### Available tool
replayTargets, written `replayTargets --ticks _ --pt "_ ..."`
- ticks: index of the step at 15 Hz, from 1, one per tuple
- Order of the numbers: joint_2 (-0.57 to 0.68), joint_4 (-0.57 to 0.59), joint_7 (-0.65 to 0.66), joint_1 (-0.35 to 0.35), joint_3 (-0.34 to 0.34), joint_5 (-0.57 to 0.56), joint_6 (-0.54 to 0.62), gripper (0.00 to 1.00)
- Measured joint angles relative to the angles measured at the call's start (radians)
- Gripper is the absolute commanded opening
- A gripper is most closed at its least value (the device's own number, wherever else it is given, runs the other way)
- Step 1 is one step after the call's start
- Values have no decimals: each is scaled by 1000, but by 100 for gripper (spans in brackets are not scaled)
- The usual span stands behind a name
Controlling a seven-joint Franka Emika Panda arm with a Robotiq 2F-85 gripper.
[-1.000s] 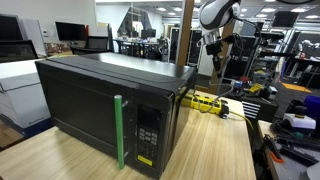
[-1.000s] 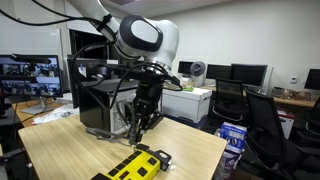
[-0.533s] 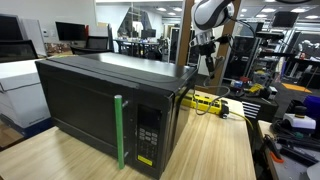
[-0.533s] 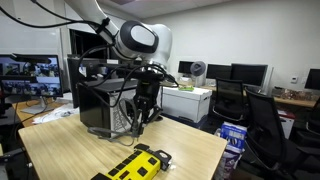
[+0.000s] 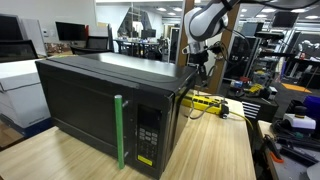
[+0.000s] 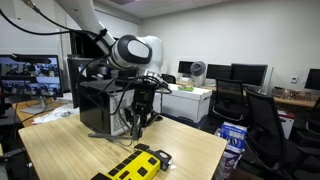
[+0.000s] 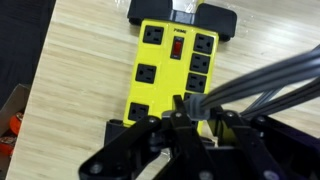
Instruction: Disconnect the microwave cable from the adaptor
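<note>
I will bring my gripper down toward the right in the wrist view to bare tabletop [image 6: 103, 160] beside the strip and release the plug there, since it is off the yellow adaptor [image 6: 133, 168].
The yellow adaptor [image 7: 170, 55] lies on the wooden table, below my gripper [image 7: 200, 113] in the wrist view. My gripper is shut on the grey plug [image 7: 190, 103] of the microwave cable [image 7: 262, 80], whose cords run off to the upper right. In both exterior views my gripper [image 5: 203, 63] [image 6: 137, 124] hangs well above the adaptor [image 5: 205, 102] [image 6: 133, 168], by the rear corner of the black microwave [image 5: 105, 95] [image 6: 100, 104]. The plug is lifted off the strip. The cable [image 6: 122, 112] loops down from my gripper.
The table [image 5: 215, 150] ends close behind the adaptor. A black block [image 7: 182, 13] sits at the strip's far end. A cardboard box [image 7: 10, 118] is off the table's edge. Office chairs [image 6: 262, 120] and desks stand around.
My arm has dropped a little and shifted left in the first exterior view, carrying the plug and cable with it. The adaptor has stayed put.
</note>
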Motion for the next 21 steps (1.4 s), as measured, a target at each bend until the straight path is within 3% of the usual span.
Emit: replayTargets --ticks 3,6,21 --pt "55 -26 84 22 4 -43 121 7" --pt "71 -63 86 25 13 -78 201 7" --pt "-2 -235 84 81 60 -113 220 7"
